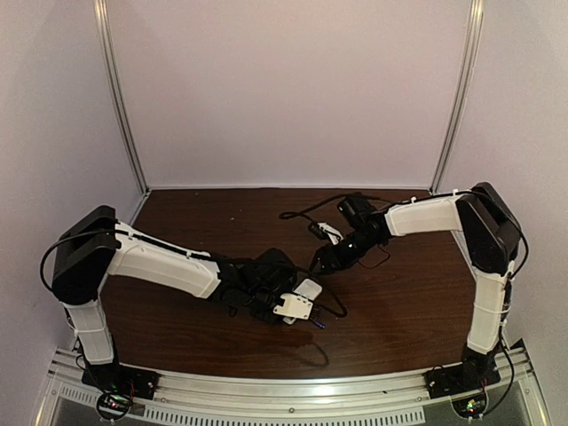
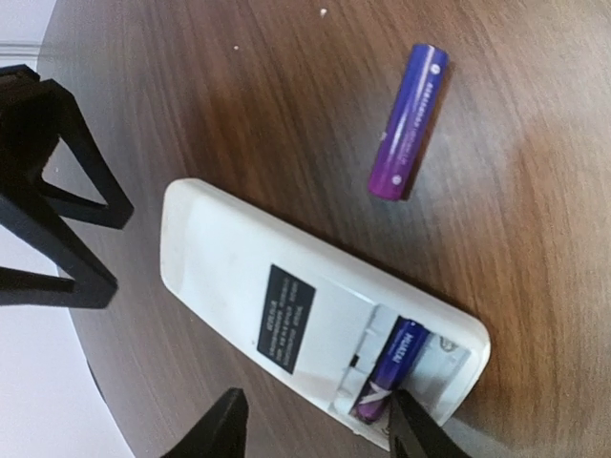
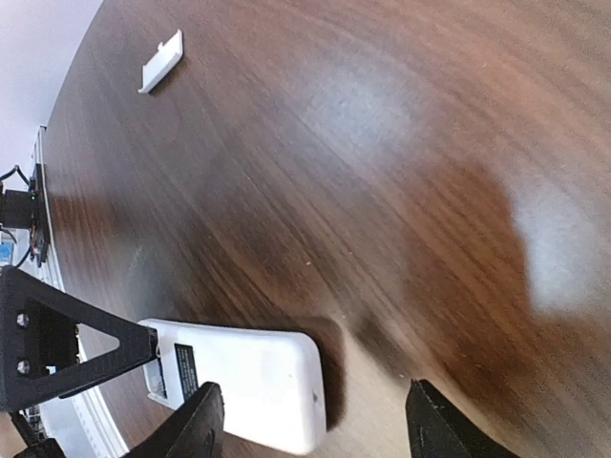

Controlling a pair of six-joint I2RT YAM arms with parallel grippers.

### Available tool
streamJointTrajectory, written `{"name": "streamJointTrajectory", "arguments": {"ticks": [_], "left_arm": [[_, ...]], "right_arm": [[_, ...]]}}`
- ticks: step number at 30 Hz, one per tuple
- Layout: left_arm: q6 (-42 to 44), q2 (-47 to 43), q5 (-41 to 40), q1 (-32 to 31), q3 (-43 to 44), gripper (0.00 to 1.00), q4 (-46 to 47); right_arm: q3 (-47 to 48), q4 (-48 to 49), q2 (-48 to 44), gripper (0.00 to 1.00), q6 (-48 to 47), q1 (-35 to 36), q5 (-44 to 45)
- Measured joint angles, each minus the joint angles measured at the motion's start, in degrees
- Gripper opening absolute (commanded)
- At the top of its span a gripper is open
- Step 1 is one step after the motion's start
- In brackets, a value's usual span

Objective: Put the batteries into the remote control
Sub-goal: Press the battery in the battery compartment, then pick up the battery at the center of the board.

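Note:
The remote's battery compartment still has an empty slot, so I will move my right gripper back past the remote and down onto the loose battery's blue end [image 1: 319,324].
The remote control [image 2: 258,286] lies white face up on the brown table, its battery recess open. One purple-blue battery [image 2: 393,363] sits in the recess. The other battery [image 2: 409,121] lies loose on the table beyond the remote. My left gripper [image 2: 315,434] is open over the recess end, and its right fingertip [image 2: 415,425] touches the seated battery. My right gripper [image 3: 315,434] is open at the remote's [image 3: 253,380] other end, its left finger [image 3: 191,429] over the remote's edge. In the top view the remote [image 1: 307,289] lies between the left gripper [image 1: 295,311] and the right gripper [image 1: 327,260].
A small loose white flat piece [image 3: 160,62] lies far off on the table in the right wrist view. The right gripper's black fingers [image 2: 57,200] stand close to the remote's left in the left wrist view. Black cables [image 1: 306,213] trail behind the right arm.

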Motion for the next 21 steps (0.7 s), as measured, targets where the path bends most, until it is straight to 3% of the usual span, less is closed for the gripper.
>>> {"name": "streamJointTrajectory", "arguments": {"ticks": [6,8,9,15,21], "left_arm": [[-3.0,-1.3,-0.7,0.1,0.3,0.70,0.7],[-4.6,-3.1,-0.8,0.3,0.3,0.93,0.9],[-5.8,-4.5,-0.8,0.5,0.2,0.97,1.4],[-14.4,-14.9,-2.0,3.1,-4.7,0.98,8.4],[-30.6,-23.3,-2.0,10.5,-12.3,0.97,13.1]], "right_arm": [[-3.2,2.5,-7.9,0.69,2.1,-3.7,3.1],[-5.6,4.2,-11.5,0.68,2.6,-4.5,4.0],[-7.0,4.8,-13.4,0.67,2.7,-4.8,4.3],[-16.2,7.2,-23.6,0.63,3.3,-3.6,5.9],[-19.9,5.3,-27.9,0.57,2.7,2.9,9.4]]}}
